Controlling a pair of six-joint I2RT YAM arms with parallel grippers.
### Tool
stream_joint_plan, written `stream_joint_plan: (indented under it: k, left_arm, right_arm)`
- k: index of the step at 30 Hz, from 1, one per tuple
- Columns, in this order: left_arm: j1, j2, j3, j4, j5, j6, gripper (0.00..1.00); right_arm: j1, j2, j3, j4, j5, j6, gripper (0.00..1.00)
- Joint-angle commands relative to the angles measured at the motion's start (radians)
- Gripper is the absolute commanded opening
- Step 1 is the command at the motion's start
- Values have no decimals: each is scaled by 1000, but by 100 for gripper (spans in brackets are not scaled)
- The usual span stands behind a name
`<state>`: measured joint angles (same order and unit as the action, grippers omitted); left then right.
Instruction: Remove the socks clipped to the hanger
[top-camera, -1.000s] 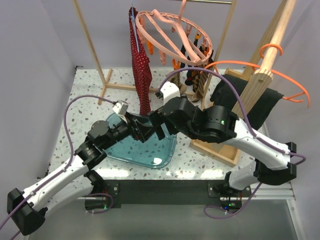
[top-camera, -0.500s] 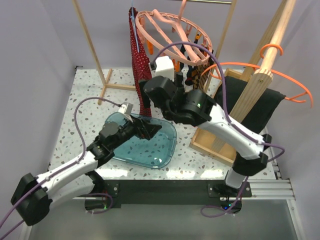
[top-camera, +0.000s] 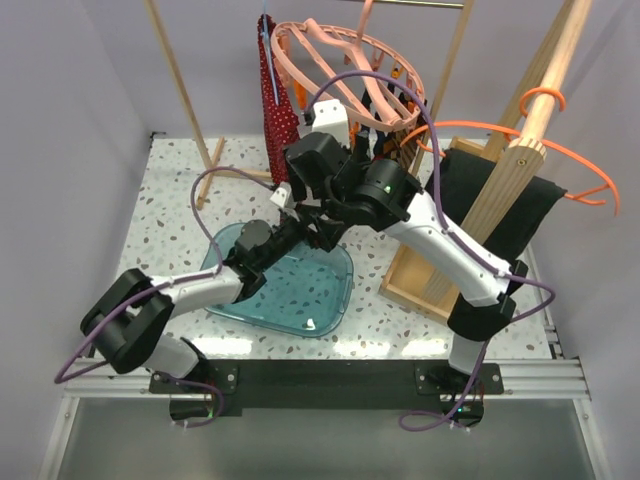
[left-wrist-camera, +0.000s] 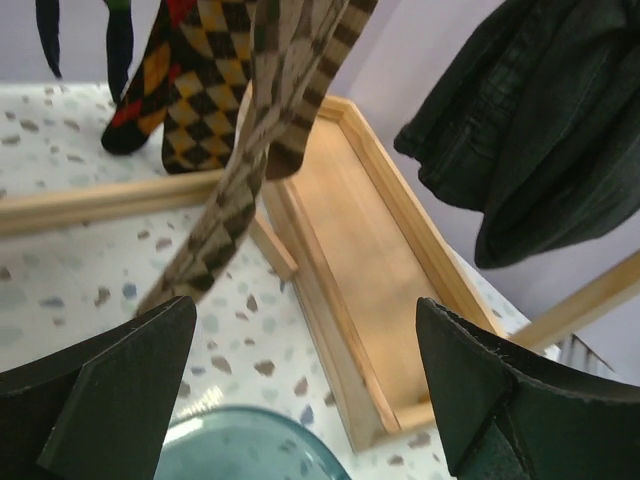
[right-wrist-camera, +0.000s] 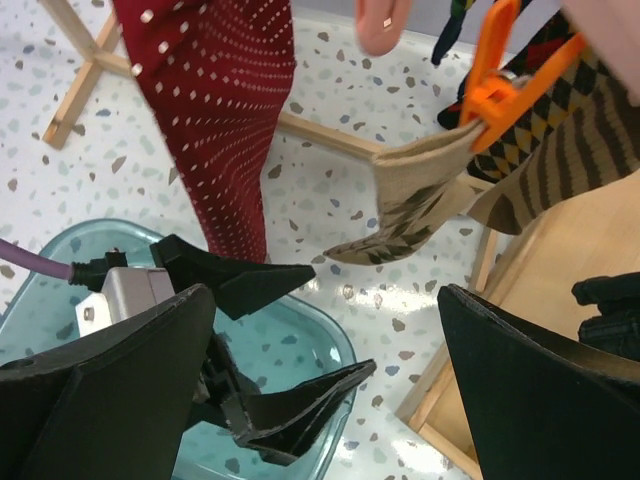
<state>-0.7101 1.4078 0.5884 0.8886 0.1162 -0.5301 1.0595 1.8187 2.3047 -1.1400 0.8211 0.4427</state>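
Next, my left gripper moves outward until its open fingers straddle the tan sock's lower end (left-wrist-camera: 195, 262), since that end hangs just outward of my left gripper.
The salmon-pink round hanger (top-camera: 345, 70) hangs at the back on a wooden rack. Socks (top-camera: 398, 150) hang from its pegs, partly hidden by my right arm. In the left wrist view a brown-and-tan checkered sock (left-wrist-camera: 235, 190) and a dark orange-diamond sock (left-wrist-camera: 200, 90) hang just ahead. In the right wrist view an orange peg (right-wrist-camera: 495, 75) clips a tan sock (right-wrist-camera: 420, 205). My left gripper (top-camera: 312, 235) (left-wrist-camera: 305, 305) is open and empty, below the socks. My right gripper (top-camera: 326, 173) (right-wrist-camera: 325, 295) is open and empty, just above the left gripper (right-wrist-camera: 345, 318).
A teal glass tray (top-camera: 330, 310) (right-wrist-camera: 50, 270) lies under both grippers. The long red white-dotted garment (top-camera: 283, 130) (right-wrist-camera: 220, 110) hangs at the left. A wooden rack base (left-wrist-camera: 370, 260) and black cloth (left-wrist-camera: 530, 130) are at the right, with a thin orange hanger (top-camera: 580, 165).
My right arm, already high above the tray, has swung back toward the hanger. My left gripper has reached forward and right across the tray, under the right gripper.
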Motion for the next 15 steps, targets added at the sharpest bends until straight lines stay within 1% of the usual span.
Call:
stream_joint_plan:
  k: [1, 3, 6, 7, 8, 10, 12, 14, 15]
  left_arm:
    - [-6, 89, 140, 173, -20, 123, 99]
    - [-6, 137, 187, 184, -10, 147, 100]
    - [-6, 183, 232, 181, -53, 183, 100]
    - [-6, 189, 241, 184, -65, 194, 100]
    - [-6, 201, 249, 190, -66, 215, 100]
    - [-8, 212, 286, 176, -67, 229, 100]
    - [-6, 223, 323, 139, -79, 258, 100]
    - [-6, 233, 332, 136, -101, 284, 100]
    - [-6, 237, 343, 131, -104, 292, 100]
  right_arm:
    - [-18, -64, 3, 43, 1, -12, 99]
    - [-20, -85, -28, 89, -22, -36, 99]
    - [-21, -81, -33, 112, -34, -38, 99]
    - [-26, -76, -21, 115, -55, -44, 99]
    - [-44, -73, -8, 121, -135, -51, 99]
    - [-59, -84, -7, 146, -175, -91, 99]
    - [-62, -116, -33, 166, -148, -102, 99]
    - [-66, -151, -73, 203, -122, -105, 99]
    - [-67, -168, -120, 257, -106, -122, 99]
